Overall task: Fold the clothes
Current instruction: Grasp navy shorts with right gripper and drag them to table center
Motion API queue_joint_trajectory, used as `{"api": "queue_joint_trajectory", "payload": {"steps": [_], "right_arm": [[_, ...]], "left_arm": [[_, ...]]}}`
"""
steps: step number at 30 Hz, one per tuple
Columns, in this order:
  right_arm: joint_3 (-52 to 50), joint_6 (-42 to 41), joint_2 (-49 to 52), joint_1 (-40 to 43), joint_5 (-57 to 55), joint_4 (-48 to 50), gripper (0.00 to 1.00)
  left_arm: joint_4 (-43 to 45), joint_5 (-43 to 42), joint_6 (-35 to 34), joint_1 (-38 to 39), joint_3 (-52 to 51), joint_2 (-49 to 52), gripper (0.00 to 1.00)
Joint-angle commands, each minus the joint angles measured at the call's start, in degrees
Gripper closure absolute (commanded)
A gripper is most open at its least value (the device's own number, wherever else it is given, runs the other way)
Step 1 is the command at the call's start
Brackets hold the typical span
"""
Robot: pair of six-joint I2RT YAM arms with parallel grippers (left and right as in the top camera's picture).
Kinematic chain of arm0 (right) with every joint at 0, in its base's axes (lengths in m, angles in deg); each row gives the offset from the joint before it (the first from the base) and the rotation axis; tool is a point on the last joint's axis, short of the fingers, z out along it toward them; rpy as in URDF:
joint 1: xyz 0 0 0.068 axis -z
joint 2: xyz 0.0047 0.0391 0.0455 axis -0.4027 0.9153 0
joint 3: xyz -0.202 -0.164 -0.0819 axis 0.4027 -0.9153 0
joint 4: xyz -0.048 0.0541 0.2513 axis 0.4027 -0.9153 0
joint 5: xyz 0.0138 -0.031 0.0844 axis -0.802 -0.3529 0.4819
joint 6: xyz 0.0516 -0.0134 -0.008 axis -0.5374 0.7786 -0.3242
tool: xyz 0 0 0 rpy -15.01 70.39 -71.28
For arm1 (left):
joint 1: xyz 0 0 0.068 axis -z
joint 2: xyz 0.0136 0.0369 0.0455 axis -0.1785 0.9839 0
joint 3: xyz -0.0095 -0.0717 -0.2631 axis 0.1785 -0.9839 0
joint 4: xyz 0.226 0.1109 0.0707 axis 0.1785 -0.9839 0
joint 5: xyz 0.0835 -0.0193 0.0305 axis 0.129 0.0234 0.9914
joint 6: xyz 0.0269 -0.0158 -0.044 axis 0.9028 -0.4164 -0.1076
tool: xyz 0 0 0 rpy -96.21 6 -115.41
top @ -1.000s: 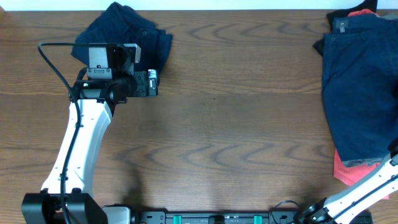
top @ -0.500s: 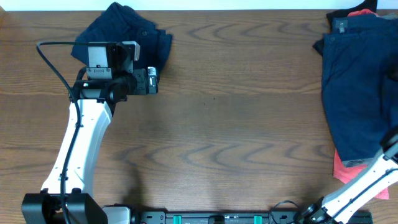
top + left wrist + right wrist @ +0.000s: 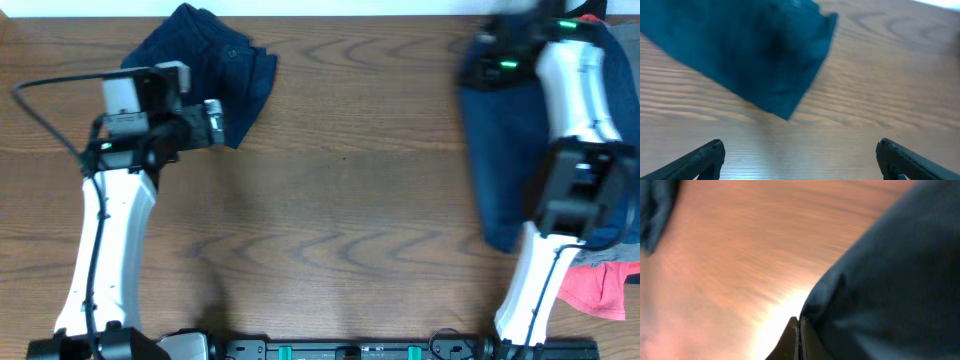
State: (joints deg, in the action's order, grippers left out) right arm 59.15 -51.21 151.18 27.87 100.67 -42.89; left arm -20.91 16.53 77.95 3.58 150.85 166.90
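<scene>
My right gripper will next pull the pinched fold across the table, slightly back and toward the folded navy shorts, and then open.
A folded dark navy pair of shorts [image 3: 215, 55] lies at the table's back left; it also shows in the left wrist view [image 3: 755, 55]. My left gripper [image 3: 213, 122] hovers just in front of it, open and empty [image 3: 800, 152]. A second navy pair [image 3: 500, 170] is spread out at the right. My right gripper [image 3: 487, 52] is at its far left corner, shut on a fold of this navy fabric [image 3: 880, 280], with the jaws pressed together [image 3: 799, 325]. The right arm lies over the pair and hides part of it.
A coral-red garment [image 3: 600, 290] sticks out from under the navy pair at the front right, by the table edge. Bare wood table [image 3: 350, 200] spans the middle between the two arms.
The right arm, already holding the navy shorts, swung in from the front right corner over the pile, pulling them left. The left arm drew back to the left, away from the folded pair.
</scene>
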Motion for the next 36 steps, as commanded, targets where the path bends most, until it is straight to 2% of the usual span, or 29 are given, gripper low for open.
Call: {"api": "queue_joint_trajectory", "payload": {"steps": [1,8,13,18,19,20,21,23,28,32,36], "right_arm": [[1.09,-1.84,-4.11,-9.6,0.07,-0.31,0.99],[1.03,-1.99,-4.07,-25.86,-5.01,-1.38,0.99],[1.03,-3.32,-4.07,-33.94,-6.45,-2.43,0.99],[1.03,-0.42,-4.07,-40.33,-4.0,-8.92,0.99],[1.03,0.61,-4.07,-41.53,-4.22,-10.4,0.95],[1.03,0.7,-4.11,-42.38,-4.7,-11.41,0.85],[1.03,0.68,-4.26,-43.06,-5.22,-12.28,0.71],[1.05,-0.39,-4.96,-43.41,-5.25,-12.76,0.55],[1.42,-4.48,-9.66,-38.93,-7.21,-10.88,0.17],[1.42,-9.64,-13.66,-31.21,-13.51,-10.29,0.11],[1.42,-10.54,-14.95,-21.94,-14.6,-10.51,0.11]], "left_arm": [[0.22,-0.55,-0.72,-3.48,1.18,-1.42,0.02],[0.02,-0.52,0.79,-7.8,1.18,-1.4,0.02],[0.02,0.5,2.16,-8.39,1.16,-1.4,0.02],[0.04,1.42,4.11,-8.39,1.16,-1.33,0.02],[0.04,1.4,4.52,-8.39,1.16,-1.33,0.02],[0.07,1.4,4.52,-8.39,1.18,-1.33,0.02],[0.11,1.4,4.52,-8.39,1.18,-1.31,0.02],[0.37,1.38,4.52,-8.39,1.16,-1.14,0.02],[1.57,0.35,4.55,-6.64,1.16,0.55,0.02],[5.16,-1.09,6.86,-0.83,1.16,3.89,0.02],[12.13,-0.9,8.41,7.1,1.18,9.99,0.02]]}}
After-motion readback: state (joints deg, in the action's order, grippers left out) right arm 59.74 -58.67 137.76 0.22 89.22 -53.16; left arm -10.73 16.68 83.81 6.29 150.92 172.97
